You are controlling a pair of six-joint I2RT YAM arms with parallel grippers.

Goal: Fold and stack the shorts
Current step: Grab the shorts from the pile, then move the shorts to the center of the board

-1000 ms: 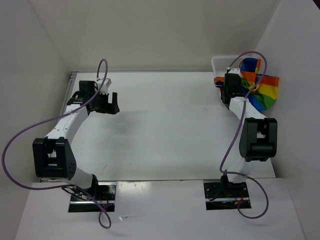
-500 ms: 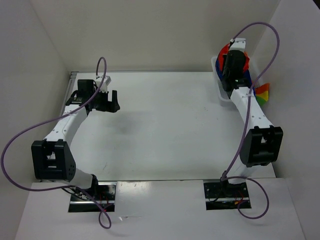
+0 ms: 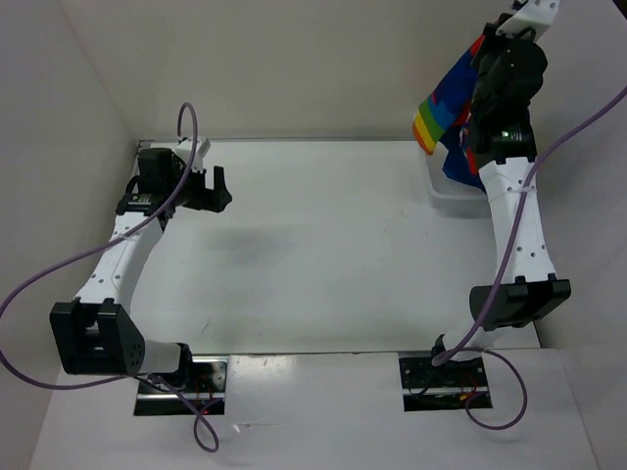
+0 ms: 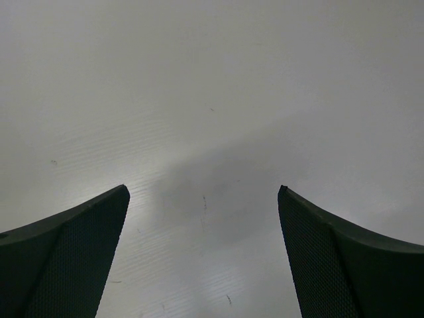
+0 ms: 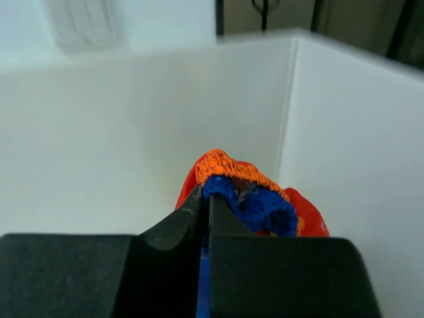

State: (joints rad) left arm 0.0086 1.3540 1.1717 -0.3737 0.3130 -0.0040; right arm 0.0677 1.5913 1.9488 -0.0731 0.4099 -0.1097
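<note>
My right gripper should swing down and across and let go of the shorts [image 3: 446,110] over the bare middle of the table, which is below my gripper, to its left in the top view.
The rainbow-striped shorts [image 3: 446,110] hang in the air at the back right, lifted high above the white basket [image 3: 453,196]. My right gripper [image 3: 490,44] is shut on their bunched waistband; the right wrist view shows orange and blue cloth [image 5: 246,192] pinched at the tips of that right gripper [image 5: 207,193]. My left gripper [image 3: 219,188] stands open over the bare table at the back left, and in the left wrist view this left gripper [image 4: 204,192] has nothing between its fingers [image 4: 73,252].
The white table [image 3: 323,245] spreads between the two arms. White walls close in at the back and both sides. A metal rail [image 3: 137,171] runs along the table's left edge by the left arm.
The right arm has risen steeply, pulling the shorts up out of the basket until they hang in the air. The left gripper has shifted slightly toward the back left.
</note>
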